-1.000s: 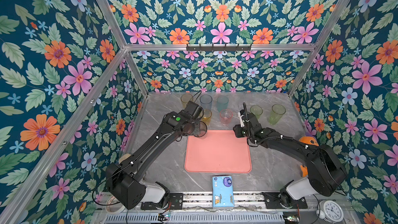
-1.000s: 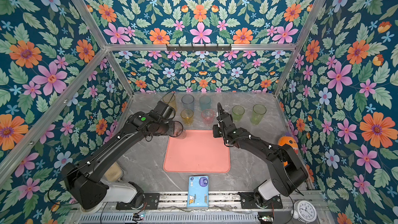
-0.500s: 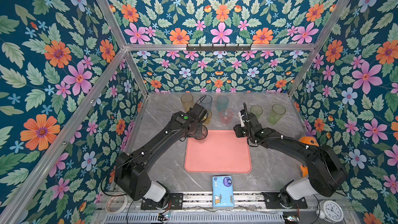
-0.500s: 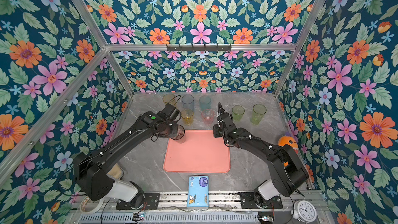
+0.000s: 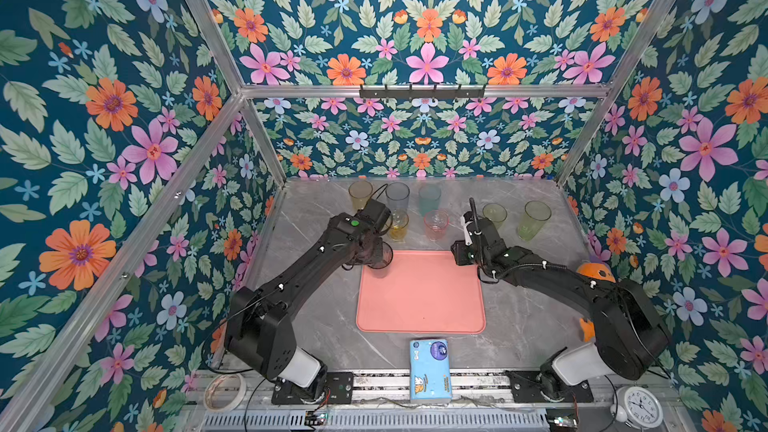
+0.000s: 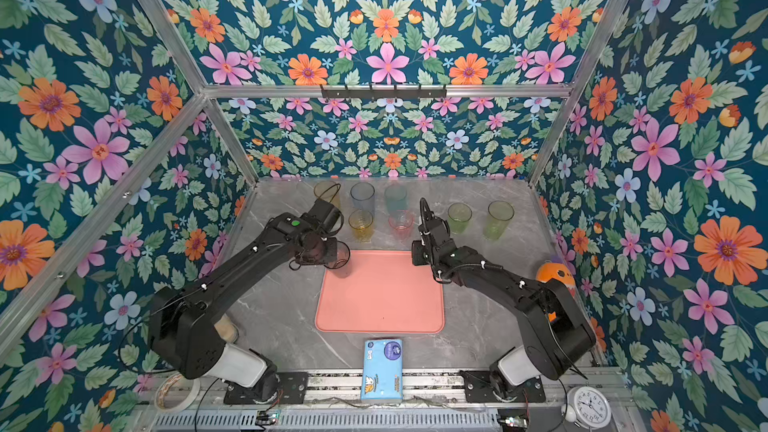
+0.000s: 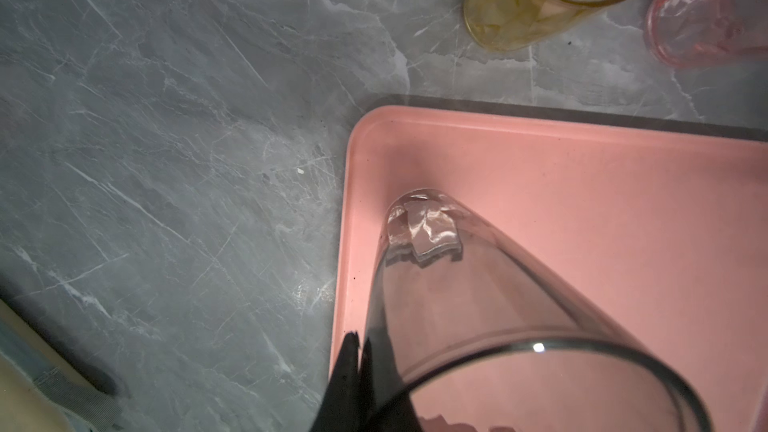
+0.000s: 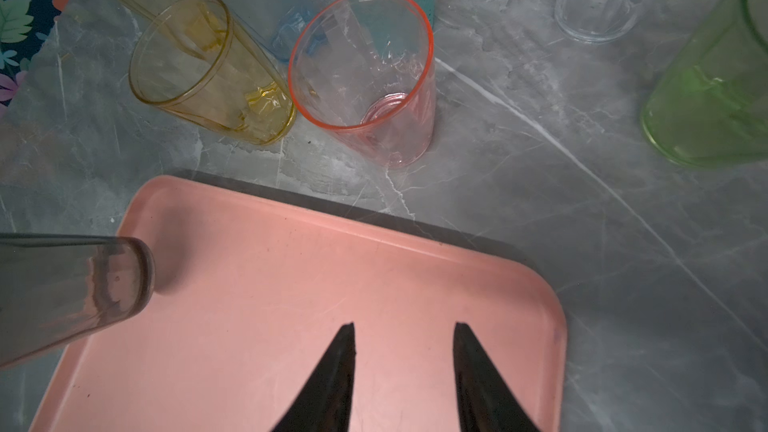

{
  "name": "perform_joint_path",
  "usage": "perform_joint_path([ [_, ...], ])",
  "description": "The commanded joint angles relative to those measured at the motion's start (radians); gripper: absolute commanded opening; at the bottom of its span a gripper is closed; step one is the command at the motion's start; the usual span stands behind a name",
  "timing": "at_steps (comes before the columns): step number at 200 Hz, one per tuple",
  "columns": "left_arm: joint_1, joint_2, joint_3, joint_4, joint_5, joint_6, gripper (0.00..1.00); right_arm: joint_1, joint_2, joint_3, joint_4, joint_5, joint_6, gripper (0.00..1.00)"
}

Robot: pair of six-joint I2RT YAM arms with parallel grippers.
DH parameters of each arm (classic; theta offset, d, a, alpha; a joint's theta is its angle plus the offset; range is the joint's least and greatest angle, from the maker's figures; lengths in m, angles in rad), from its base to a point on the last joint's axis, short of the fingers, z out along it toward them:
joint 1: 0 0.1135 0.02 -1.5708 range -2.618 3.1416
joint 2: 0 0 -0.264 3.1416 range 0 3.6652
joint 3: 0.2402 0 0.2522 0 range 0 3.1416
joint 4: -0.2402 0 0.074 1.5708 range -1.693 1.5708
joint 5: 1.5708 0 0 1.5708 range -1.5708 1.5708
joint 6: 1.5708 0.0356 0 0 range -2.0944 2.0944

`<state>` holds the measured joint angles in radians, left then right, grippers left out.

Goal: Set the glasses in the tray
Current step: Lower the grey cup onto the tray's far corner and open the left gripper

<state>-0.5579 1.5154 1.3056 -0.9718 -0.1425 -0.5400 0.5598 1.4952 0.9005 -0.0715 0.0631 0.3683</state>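
Note:
The smoky grey glass in my left gripper needs to go outward and down onto the tray's empty far corner next. Then I need to let go of it.
My left gripper is shut on the wall of a smoky grey glass. The glass hangs tilted with its base low over the far left corner of the salmon-pink tray; whether it touches, I cannot tell. Over the tray's far right part my right gripper is open with nothing between its fingers. Behind the tray stand amber, blue-grey, teal, yellow, pink and two green glasses. A clear glass shows in the right wrist view.
A blue tissue pack lies at the front edge below the tray. An orange object sits by the right wall. A clock and a tape roll lie on the front rail. Floral walls close three sides.
My left arm has hardly moved the smoky grey glass, which was already over the tray's far left corner. The right arm has not moved.

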Motion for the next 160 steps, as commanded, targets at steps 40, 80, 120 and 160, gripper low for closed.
perform_joint_path([
  [40,0.044,0.014,-0.009,0.037,0.036,0.034,0.0,0.002,-0.001,0.008,-0.014,0.02,0.005,0.41],
  [80,0.059,0.027,-0.011,0.058,0.044,0.04,0.0,0.002,0.004,0.014,-0.019,0.02,0.004,0.41],
  [120,0.079,0.044,-0.009,0.079,0.055,0.044,0.0,0.002,0.001,0.014,-0.024,0.023,0.006,0.41],
  [160,0.091,0.068,-0.005,0.09,0.061,0.055,0.0,0.002,-0.002,0.012,-0.026,0.029,0.006,0.41],
])
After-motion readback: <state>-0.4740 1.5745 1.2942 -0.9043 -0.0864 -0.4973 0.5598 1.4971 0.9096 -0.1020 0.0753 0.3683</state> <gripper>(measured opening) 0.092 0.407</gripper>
